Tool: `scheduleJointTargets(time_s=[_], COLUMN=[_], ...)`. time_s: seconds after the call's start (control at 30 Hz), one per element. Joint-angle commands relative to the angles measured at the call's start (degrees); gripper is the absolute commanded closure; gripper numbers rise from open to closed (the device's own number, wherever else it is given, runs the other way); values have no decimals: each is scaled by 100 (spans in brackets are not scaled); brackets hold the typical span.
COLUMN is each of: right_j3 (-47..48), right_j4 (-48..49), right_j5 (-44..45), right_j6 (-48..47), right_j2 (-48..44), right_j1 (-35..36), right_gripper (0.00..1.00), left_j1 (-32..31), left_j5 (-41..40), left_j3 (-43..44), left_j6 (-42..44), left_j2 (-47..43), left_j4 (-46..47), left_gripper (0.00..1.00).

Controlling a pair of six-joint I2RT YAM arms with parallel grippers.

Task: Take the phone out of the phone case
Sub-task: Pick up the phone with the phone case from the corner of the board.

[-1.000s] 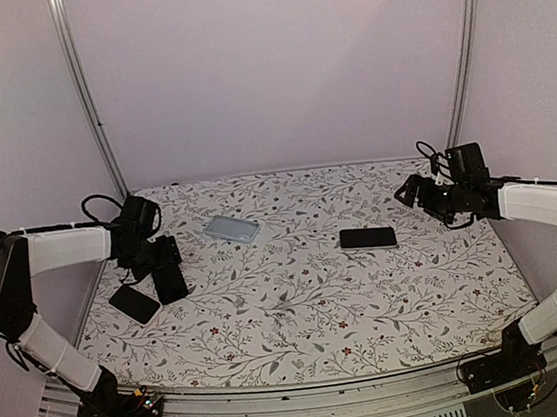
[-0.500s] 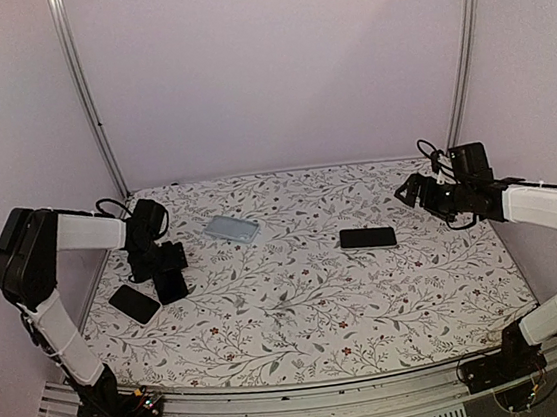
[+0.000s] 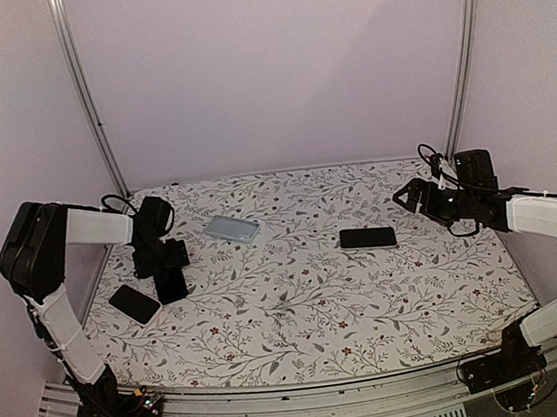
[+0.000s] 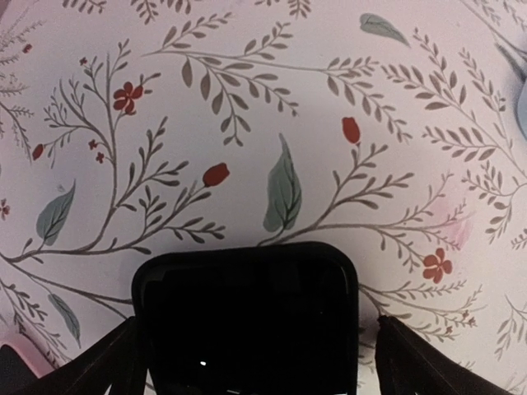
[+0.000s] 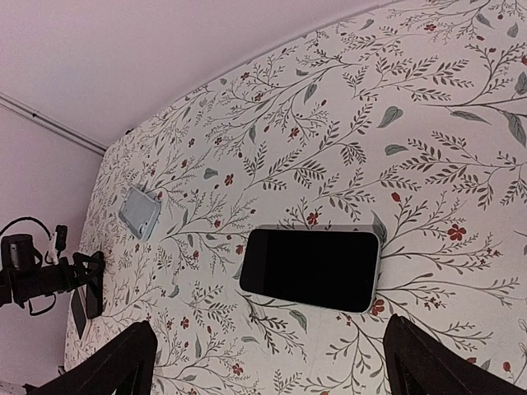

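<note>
I should move my right gripper to the left in the top view next, onto the uncovered end of the black phone case, because my left gripper is across the case's other end.
A black phone case (image 4: pixel 247 313) lies flat on the floral cloth, its raised rim showing and its inside dark. My left gripper (image 4: pixel 255 333) is open, one finger on each side of the case's near end and a gap at each side. From above, the left gripper (image 3: pixel 164 260) hangs over the case (image 3: pixel 171 283) at the table's left. A black phone (image 3: pixel 133 303) lies just left of it. My right gripper (image 3: pixel 408 197) is open and empty, raised at the right.
A second dark phone with a silver edge (image 5: pixel 313 267) lies at mid-table, also seen from above as a phone (image 3: pixel 367 238). A pale blue-grey case (image 3: pixel 230 228) rests at the back left. Metal frame posts (image 3: pixel 85 100) stand at the back corners.
The left jaws have spread wider around the black case, and the left arm's elbow has swung in toward the table. The case and phones have stayed put; the right arm barely moved.
</note>
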Motion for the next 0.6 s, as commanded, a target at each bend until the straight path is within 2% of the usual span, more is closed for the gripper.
scheduleJointTargets(time_s=[0.0,0.17,0.33,0.57], right_j3=[-122,-166,-48,109], right_j4=[415,599,619,622], right_j5=[-270,-615,-862,-956], right_j6=[35,165,203,190], right_j2=[-169,-116,99,475], right_j1=[31,38,54,240], right_gripper=[1,1,1,1], left_j1=[-106,-112,-120,-222], left_j5=[-26,240,420,603], left_j3=[45,60,9,-62], left_j6=[93,110,88,-3], left_j2=[192,173,150,-114], left_j4=[-236,-198,-133,-62], left_gripper=[8,20,39,55])
